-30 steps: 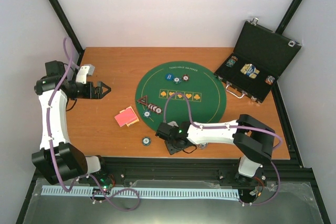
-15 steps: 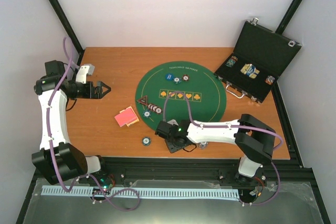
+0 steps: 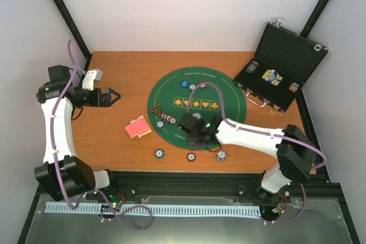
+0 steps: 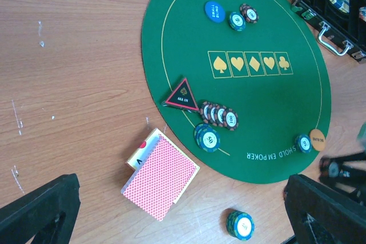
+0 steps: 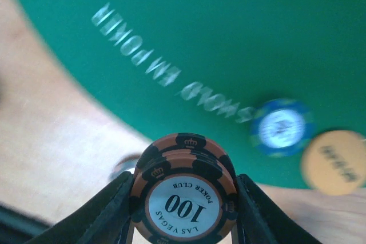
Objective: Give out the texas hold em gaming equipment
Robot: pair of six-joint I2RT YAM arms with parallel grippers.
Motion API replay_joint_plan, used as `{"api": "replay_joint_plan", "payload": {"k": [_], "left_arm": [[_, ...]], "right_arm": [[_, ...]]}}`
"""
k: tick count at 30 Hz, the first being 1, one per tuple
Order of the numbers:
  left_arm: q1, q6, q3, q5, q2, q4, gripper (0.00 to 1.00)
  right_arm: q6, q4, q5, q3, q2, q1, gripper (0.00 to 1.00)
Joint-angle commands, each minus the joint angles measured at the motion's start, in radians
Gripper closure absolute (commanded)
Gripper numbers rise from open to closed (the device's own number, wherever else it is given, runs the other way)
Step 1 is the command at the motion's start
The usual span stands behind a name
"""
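Observation:
My right gripper moves outward, to the right in the top view, and down there next, as the felt beyond the blue chip (image 5: 282, 127) and orange disc is bare.
My right gripper (image 3: 193, 130) hovers over the near edge of the green mat (image 3: 229, 115). It is shut on a small stack of orange-and-black "100" chips (image 5: 184, 198). Below it on the mat lie a blue chip (image 5: 282, 127) and an orange disc (image 5: 334, 161). The red-backed card deck (image 4: 161, 180) lies on the wood left of the mat, also in the top view (image 3: 138, 128). My left gripper (image 3: 111, 95) is open and empty, high at the far left. A row of maroon chips (image 4: 220, 115) and a blue-green stack (image 4: 207, 136) sit on the mat's left edge.
Chip stacks stand on the wood near the front edge (image 3: 159, 154), (image 3: 191, 156), (image 3: 221, 155). A black "all in" triangle (image 4: 182, 95), a blue disc (image 4: 215, 11) and two chips (image 4: 243, 17) lie on the mat. An open black case (image 3: 280, 72) stands at the back right.
My right gripper has moved from the wood by the front edge up and right over the mat's near edge. Chips on the wood near the front now show. The left arm is still.

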Motion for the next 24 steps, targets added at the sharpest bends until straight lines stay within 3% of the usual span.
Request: {"api": "replay_joint_plan", "payload": {"k": [1, 10, 24], "left_arm": [[0.009, -0.015, 0.048, 0.019, 0.006, -0.015, 0.00], [0.009, -0.018, 0.050, 0.020, 0.007, -0.012, 0.00], [0.009, -0.017, 0.071, 0.013, 0.019, -0.018, 0.00]], "right_arm": [[-0.072, -0.041, 0.027, 0.003, -0.107, -0.186, 0.62], [-0.176, 0.023, -0.029, -0.039, -0.088, -0.396, 0.61], [-0.193, 0.153, -0.093, -0.095, 0.078, -0.464, 0.61]]}}
